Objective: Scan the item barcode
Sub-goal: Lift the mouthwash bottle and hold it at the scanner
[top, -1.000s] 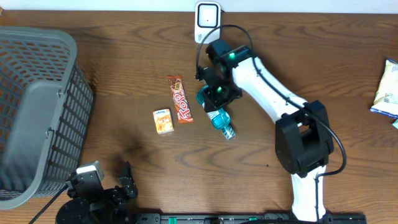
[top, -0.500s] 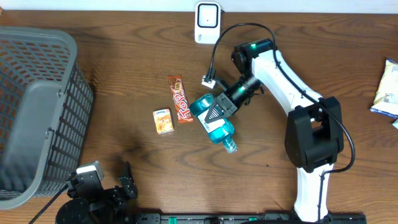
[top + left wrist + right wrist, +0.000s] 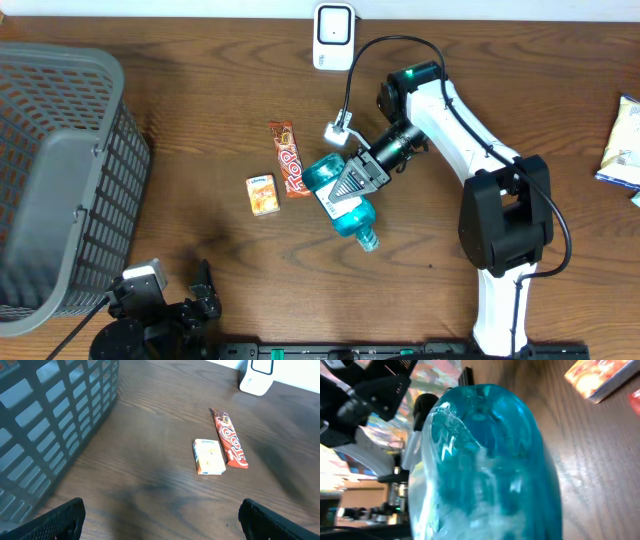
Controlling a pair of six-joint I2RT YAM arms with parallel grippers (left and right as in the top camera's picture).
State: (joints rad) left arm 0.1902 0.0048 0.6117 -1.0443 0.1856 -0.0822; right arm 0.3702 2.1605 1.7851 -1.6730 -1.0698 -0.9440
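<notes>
The robot's right gripper will next carry the bottle [image 3: 348,212] outward to the scanner, then move it to the right in the overhead view, lower it and let it go on bare wood [image 3: 584,148] beside the snack bag.
My right gripper [image 3: 352,182] is shut on a teal, see-through bottle [image 3: 348,212] and holds it above the middle of the table. The bottle lies slanted, with its cap toward the table's front. The bottle [image 3: 485,460] fills the right wrist view and hides the fingers there. The white scanner [image 3: 333,22] stands at the table's back edge, well behind the bottle, and also shows as the scanner [image 3: 257,375] in the left wrist view. My left gripper [image 3: 170,525] hangs still, high above the table at the front left, open, with nothing between its fingertips [image 3: 65,517].
A red candy bar [image 3: 288,158] and a small orange box [image 3: 263,194] lie just left of the bottle. A large grey basket [image 3: 60,180] takes up the table's left end. A snack bag [image 3: 622,145] lies at the far right edge.
The right arm has swung its wrist out to the right and up from near the scanner. The held bottle has moved higher and now lies slanted. The left arm is still.
</notes>
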